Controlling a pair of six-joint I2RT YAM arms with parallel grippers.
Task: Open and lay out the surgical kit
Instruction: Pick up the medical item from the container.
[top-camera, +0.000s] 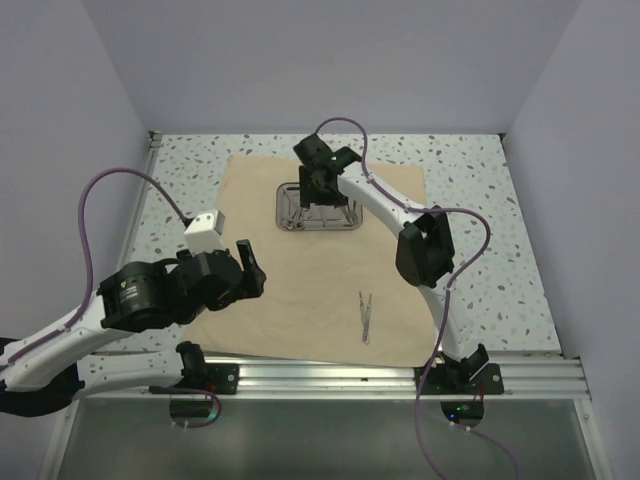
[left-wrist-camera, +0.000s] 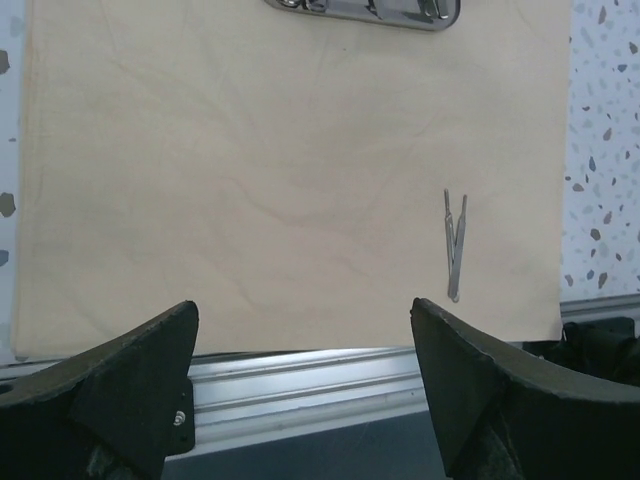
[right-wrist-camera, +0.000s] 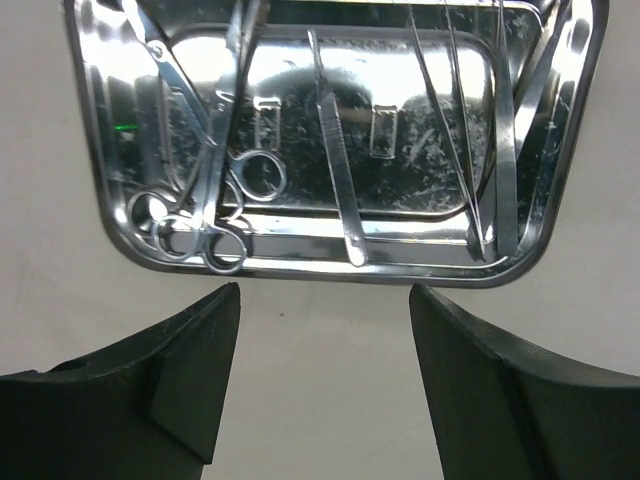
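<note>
The robot should next move its right gripper down, open, onto the near end of the tray's middle instrument (right-wrist-camera: 350, 232), which is below the gripper, clear of the scissors (right-wrist-camera: 205, 190) and tweezers.
The tan cloth wrap (top-camera: 300, 270) lies spread flat on the table. The steel tray (top-camera: 318, 226) sits on its far middle and shows in the right wrist view (right-wrist-camera: 320, 268), holding scissors (right-wrist-camera: 205, 190), forceps (right-wrist-camera: 338, 170) and tweezers (right-wrist-camera: 480, 150). One pair of tweezers (top-camera: 366, 316) lies alone on the cloth near its front right and shows in the left wrist view (left-wrist-camera: 455, 243). My right gripper (top-camera: 322, 190) (right-wrist-camera: 325, 300) is open and empty above the tray's near rim. My left gripper (top-camera: 250, 268) (left-wrist-camera: 305, 320) is open and empty over the cloth's near left edge.
The speckled table (top-camera: 480, 200) is walled on three sides. An aluminium rail (top-camera: 330, 378) runs along the near edge and also shows in the left wrist view (left-wrist-camera: 300, 385). The right arm's cable (top-camera: 455, 215) loops over the cloth's right side.
</note>
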